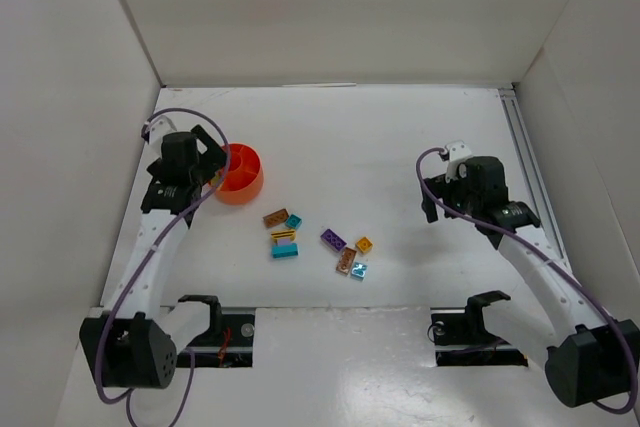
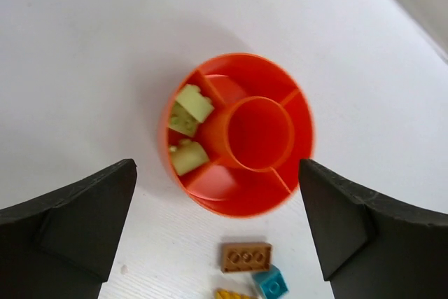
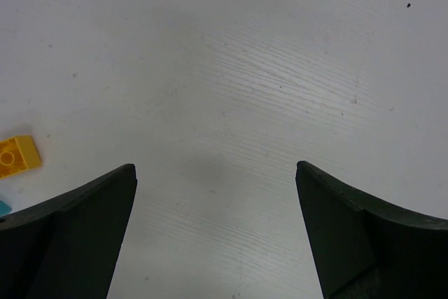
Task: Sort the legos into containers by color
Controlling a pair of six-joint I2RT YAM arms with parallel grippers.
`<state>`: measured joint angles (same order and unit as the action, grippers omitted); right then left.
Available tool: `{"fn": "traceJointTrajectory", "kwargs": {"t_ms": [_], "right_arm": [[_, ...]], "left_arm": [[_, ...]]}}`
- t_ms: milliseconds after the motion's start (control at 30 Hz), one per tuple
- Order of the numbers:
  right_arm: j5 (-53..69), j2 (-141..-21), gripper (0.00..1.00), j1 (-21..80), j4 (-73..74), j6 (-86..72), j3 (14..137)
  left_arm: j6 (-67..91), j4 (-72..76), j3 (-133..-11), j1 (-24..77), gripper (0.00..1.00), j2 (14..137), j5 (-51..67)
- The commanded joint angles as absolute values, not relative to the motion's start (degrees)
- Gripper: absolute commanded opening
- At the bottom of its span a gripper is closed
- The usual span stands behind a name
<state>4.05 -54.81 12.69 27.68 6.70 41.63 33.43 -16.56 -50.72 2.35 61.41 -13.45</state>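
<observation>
The mid-table teal lego (image 1: pixel 359 270) (image 3: pixel 3 208) lies below, back and to the left in the top view, so my open right gripper swings that way and descends next.
The orange-red bowl (image 1: pixel 240 174) stands at the left of the table; in the left wrist view (image 2: pixel 241 133) it has a round middle cup and outer compartments, one holding three lime green legos (image 2: pixel 187 127). My left gripper (image 2: pixel 217 173) is open and empty, hovering just above the bowl's near side. A brown lego (image 2: pixel 246 256), a teal one (image 2: pixel 271 283) and a yellow one lie below the bowl. More legos lie mid-table: brown (image 1: pixel 276 217), teal (image 1: pixel 285 250), purple (image 1: pixel 333 239), orange (image 1: pixel 364 244). My right gripper (image 3: pixel 215 173) is open and empty over bare table, right of a yellow lego (image 3: pixel 18 153).
White walls enclose the table on the left, back and right. A metal rail (image 1: pixel 525 152) runs along the right edge. Two black clamps (image 1: pixel 205 307) sit at the near edge by the arm bases.
</observation>
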Motion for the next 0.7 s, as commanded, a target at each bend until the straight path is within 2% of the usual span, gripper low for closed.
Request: {"fn": "traceJointTrajectory", "kwargs": {"t_ms": [0, 267, 500, 667], "right_arm": [[6.24, -53.70, 1.00, 13.89, 24.26, 8.26, 42.89], [3.71, -57.56, 0.97, 25.91, 24.34, 8.88, 43.59], [-3.16, -59.86, 0.96, 41.12, 28.39, 4.13, 43.78], [4.56, -58.45, 0.91, 47.52, 23.12, 3.09, 37.80]], "left_arm": [[32.52, -17.22, -53.78, 5.00, 1.00, 56.17, -10.20], [33.04, -14.07, -50.72, 11.40, 1.00, 53.09, 0.96], [34.37, -14.06, -45.97, 28.79, 1.00, 55.11, -1.41], [37.61, -14.06, -42.28, 36.12, 1.00, 56.24, -2.46]]}}
